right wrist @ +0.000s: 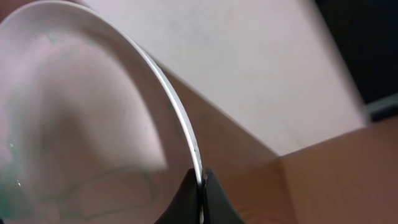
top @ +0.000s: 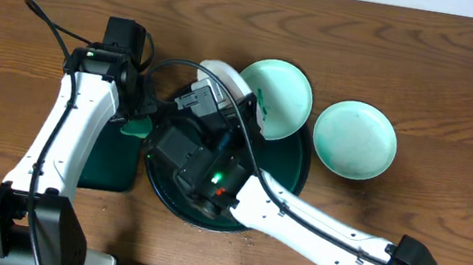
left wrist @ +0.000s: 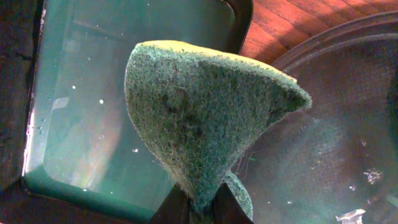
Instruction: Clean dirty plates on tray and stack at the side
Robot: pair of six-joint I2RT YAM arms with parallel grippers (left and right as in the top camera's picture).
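The white plate in my right gripper swings across and down next, onto the table's mint-green plate, to the gripper's right in the overhead view.
My right gripper [right wrist: 200, 186] is shut on the rim of the white plate [right wrist: 81, 124], holding it tilted on edge above the large round black-green tray [top: 293, 164]; the plate shows in the overhead view [top: 226, 79]. My left gripper [left wrist: 202, 208] is shut on a green scouring sponge [left wrist: 199, 118], held over the boundary between the rectangular tray and the round tray. One mint-green plate [top: 279, 97] leans on the round tray's far rim. The other mint-green plate [top: 355, 138] lies on the table to the right.
A smaller rectangular dark green tray [top: 109, 165] lies left of the round tray and fills the left of the left wrist view [left wrist: 93, 112]. Cables loop over the arms. Bare wooden table [top: 469, 83] surrounds everything.
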